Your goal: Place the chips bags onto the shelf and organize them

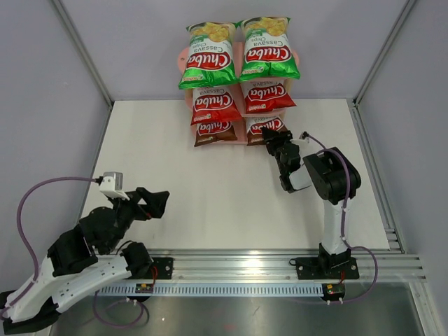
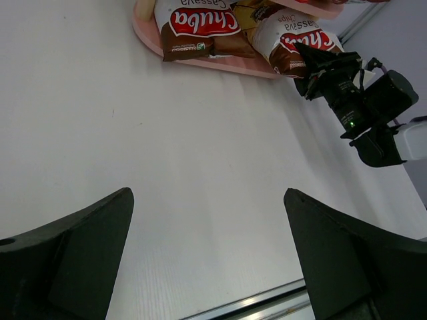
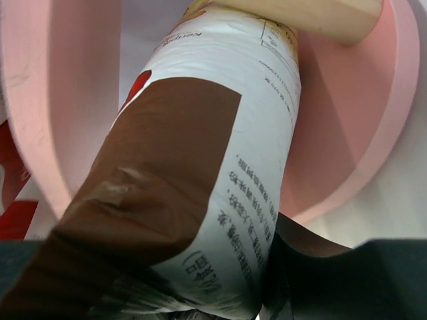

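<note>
My right gripper pushes outward and toward the other brown bag next, over the shelf's bottom board (image 1: 246, 132), because the held bag's near end hangs past the board's edge.
The pink shelf (image 1: 183, 57) stands at the table's far edge with six chips bags on it. Two green bags (image 1: 206, 56) (image 1: 268, 50) lie on the top tier and two red bags (image 1: 213, 105) (image 1: 267, 96) on the middle tier. Two dark brown bags (image 1: 215, 131) (image 1: 264, 126) are on the bottom tier. My right gripper (image 1: 271, 138) is shut on the near end of the right brown bag (image 3: 200, 167), which reaches onto the bottom board (image 3: 347, 120). My left gripper (image 2: 208, 200) is open and empty, high over the near left table.
A wooden shelf post (image 3: 320, 17) stands just behind the held bag. The left brown bag (image 2: 200, 30) lies beside it on the bottom board (image 2: 220, 63). Grey walls close in the table on three sides. A metal rail (image 1: 245, 266) runs along the near edge.
</note>
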You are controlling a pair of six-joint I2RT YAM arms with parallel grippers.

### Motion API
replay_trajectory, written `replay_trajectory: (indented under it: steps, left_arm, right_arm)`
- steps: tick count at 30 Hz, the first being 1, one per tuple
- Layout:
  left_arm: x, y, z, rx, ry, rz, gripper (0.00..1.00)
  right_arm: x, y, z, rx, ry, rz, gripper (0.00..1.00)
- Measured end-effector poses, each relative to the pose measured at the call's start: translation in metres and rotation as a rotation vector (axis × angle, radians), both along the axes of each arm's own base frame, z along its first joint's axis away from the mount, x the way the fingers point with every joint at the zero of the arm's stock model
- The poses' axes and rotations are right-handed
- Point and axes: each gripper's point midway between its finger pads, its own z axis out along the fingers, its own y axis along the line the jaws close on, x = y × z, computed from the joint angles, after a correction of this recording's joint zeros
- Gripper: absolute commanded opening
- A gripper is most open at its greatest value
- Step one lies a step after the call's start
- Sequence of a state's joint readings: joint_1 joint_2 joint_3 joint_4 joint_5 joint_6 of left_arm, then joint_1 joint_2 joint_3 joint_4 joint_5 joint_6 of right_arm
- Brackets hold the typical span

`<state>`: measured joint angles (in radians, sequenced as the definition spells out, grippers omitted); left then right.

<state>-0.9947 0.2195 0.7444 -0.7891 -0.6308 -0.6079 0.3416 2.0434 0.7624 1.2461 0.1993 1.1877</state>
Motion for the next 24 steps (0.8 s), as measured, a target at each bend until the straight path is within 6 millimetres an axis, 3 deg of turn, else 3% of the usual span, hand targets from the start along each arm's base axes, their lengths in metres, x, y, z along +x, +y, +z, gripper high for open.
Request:
replay_trajectory:
  steps: [6,13,24]
  left_arm:
    - [-0.004,0.008,0.022,0.047,-0.033,-0.020,0.99]
    - [-0.007,0.015,0.021,0.074,-0.055,-0.027,0.99]
    - [-0.009,0.018,0.016,0.066,-0.067,-0.028,0.99]
  right_arm:
    - [0.023,0.008,-0.011,0.027,-0.024,-0.056,0.39]
    - [0.036,0.025,-0.010,0.035,-0.045,-0.105,0.45]
    - [0.032,0.039,-0.033,0.009,0.039,-0.102,0.79]
